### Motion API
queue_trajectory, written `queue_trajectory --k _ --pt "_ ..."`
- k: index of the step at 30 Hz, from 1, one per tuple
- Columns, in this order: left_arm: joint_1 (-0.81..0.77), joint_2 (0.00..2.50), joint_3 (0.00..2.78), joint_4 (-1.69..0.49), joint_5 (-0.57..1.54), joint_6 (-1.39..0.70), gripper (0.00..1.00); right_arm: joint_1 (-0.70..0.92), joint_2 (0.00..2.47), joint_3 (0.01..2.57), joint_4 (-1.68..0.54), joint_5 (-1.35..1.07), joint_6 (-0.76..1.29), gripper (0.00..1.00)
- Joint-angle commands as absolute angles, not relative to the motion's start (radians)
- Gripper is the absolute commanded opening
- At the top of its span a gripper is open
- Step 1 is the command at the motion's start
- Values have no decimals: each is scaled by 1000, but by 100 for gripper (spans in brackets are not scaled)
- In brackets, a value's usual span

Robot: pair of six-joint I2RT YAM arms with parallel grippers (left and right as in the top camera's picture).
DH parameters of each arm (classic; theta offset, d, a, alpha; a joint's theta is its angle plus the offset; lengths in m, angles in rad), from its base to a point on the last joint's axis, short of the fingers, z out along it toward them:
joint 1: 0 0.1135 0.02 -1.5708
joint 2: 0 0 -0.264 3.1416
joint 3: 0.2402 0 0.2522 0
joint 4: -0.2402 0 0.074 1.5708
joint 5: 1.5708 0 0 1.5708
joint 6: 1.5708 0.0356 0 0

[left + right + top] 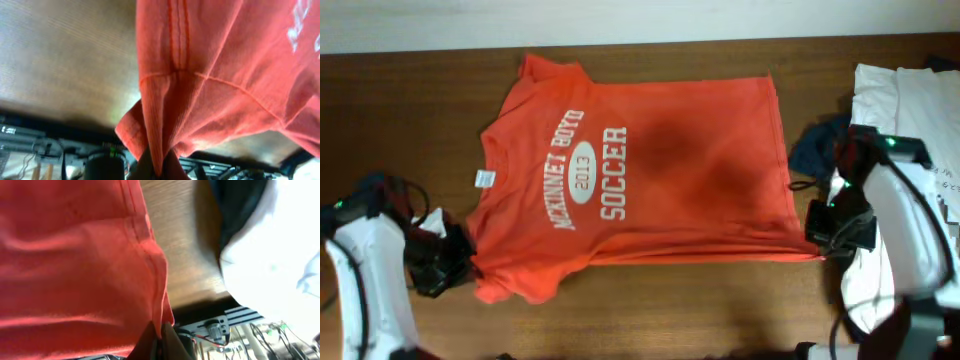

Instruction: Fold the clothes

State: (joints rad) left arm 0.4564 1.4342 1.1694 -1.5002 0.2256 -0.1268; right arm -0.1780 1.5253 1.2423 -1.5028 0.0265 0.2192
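Note:
My right gripper moves outward to the hem edge's middle (784,153) next, which lies outward of it, and releases the shirt's corner there, since the shirt is spread open.
An orange T-shirt (650,160) with white "SOCCER 2013" lettering lies spread on the wooden table, neck to the left, hem to the right. My left gripper (455,262) is shut on the shirt's near-left sleeve; in the left wrist view the orange sleeve fabric (200,75) runs down between the fingers (159,167). My right gripper (825,240) is shut on the near-right hem corner; in the right wrist view the orange shirt (75,255) is pinched between the fingers (161,342).
A pile of white clothes (910,110) and a dark blue garment (815,150) lie at the right edge, also in the right wrist view (280,240). The table (670,335) runs on below the shirt to the bottom of the overhead view. Cables lie by the left arm (405,200).

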Motion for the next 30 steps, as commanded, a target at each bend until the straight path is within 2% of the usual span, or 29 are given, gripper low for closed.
queue_trajectory --k 1,5,8,11,13,19,24,25,26,27,28,29,30 --pt "484 1342 1158 -1507 213 -118 0 -186 1412 1240 -1505 81 264 4" --pt "480 1329 1148 -1317 303 -146 0 -184 1459 1240 -1390 83 259 4" --pt "453 1331 1050 -1041 342 -268 0 -183 1536 1240 -1202 78 231 4" --pt "354 1357 940 -713 374 -292 1 -183 1599 1240 -987 -25 214 4" --pt "305 1423 936 -567 367 -302 1 -183 1627 1240 -862 -45 214 4" --pt "294 1645 936 -369 375 -303 2 -183 1735 1240 -698 -74 214 4" --pt "294 1687 936 -272 381 -338 6 -183 1800 1240 -596 -151 214 5" --pt "294 1687 936 -269 387 -348 9 -183 1800 1240 -569 -178 214 22" --pt "295 1687 936 -270 407 -347 22 -183 1800 1240 -568 -181 214 28" --pt "295 1683 940 -270 432 -342 48 -183 1800 1240 -579 -180 213 34" --pt "295 1670 948 -278 453 -319 75 -183 1800 1240 -604 -177 187 54" --pt "295 1642 961 -302 452 -293 83 -183 1800 1240 -641 -164 187 54" --pt "294 1604 973 -323 453 -290 96 -183 1800 1240 -685 -162 187 54"
